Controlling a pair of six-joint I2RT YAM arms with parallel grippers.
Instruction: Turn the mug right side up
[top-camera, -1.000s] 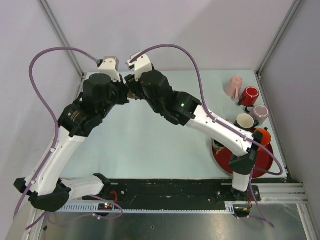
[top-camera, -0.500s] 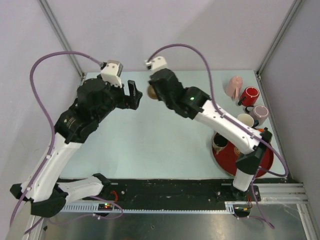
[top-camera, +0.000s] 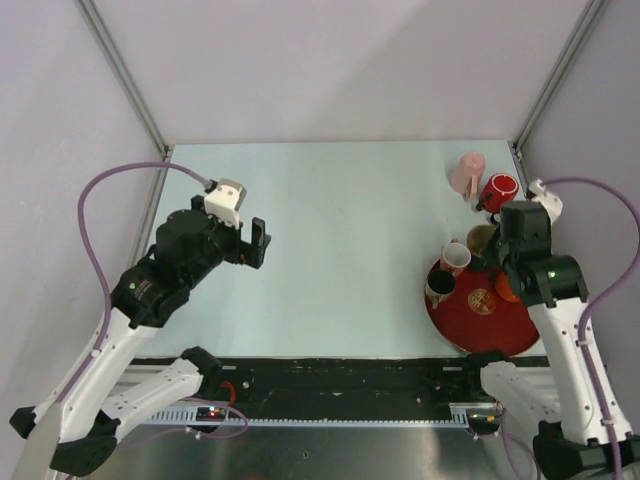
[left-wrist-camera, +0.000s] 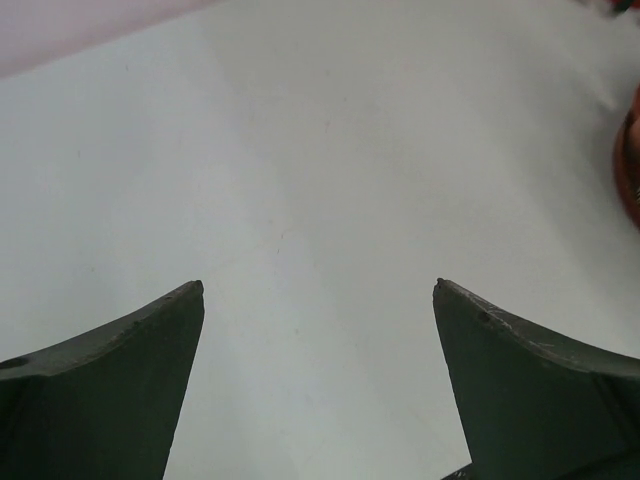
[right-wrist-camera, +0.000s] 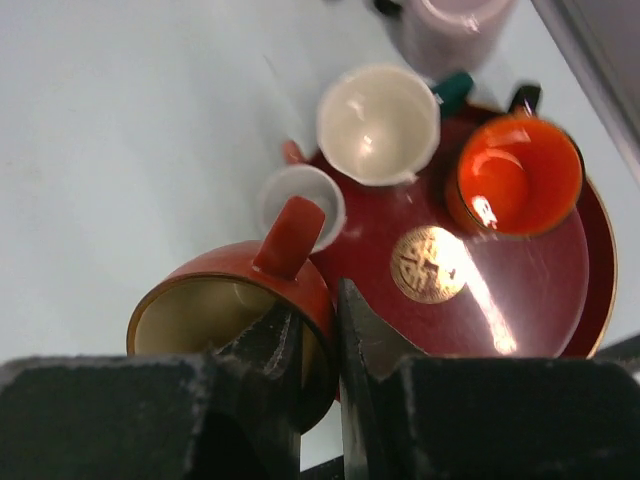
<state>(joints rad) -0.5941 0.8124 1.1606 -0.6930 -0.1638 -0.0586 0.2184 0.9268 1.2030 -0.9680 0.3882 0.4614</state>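
Note:
My right gripper will next lower the mug onto the bare tray patch (top-camera: 473, 282) (right-wrist-camera: 376, 221) below it, a free spot beside the small white cup, and release the mug's rim.
The mug (right-wrist-camera: 230, 265) is red outside and cream inside, and its mouth faces my right wrist camera. My right gripper (right-wrist-camera: 318, 305) is shut on its rim, with one finger inside and one outside. It hangs over the far edge of the red tray (right-wrist-camera: 540, 290). In the top view my right gripper (top-camera: 497, 268) is above the tray (top-camera: 470, 325), and the held mug shows at its fingertips. My left gripper (top-camera: 258, 243) is open over the bare left part of the table, with nothing between its fingers (left-wrist-camera: 150, 340).
On or beside the tray stand a white mug (right-wrist-camera: 378, 125), an orange mug (right-wrist-camera: 515, 170), a small white cup (top-camera: 455, 258) and a dark mug (top-camera: 438, 285). A pink mug (top-camera: 467, 172) and a red mug (top-camera: 498, 190) sit at the far right corner.
Both arms have pulled back from the far middle of the table. The left gripper let go and opened. The right arm carried the mug over to the tray.

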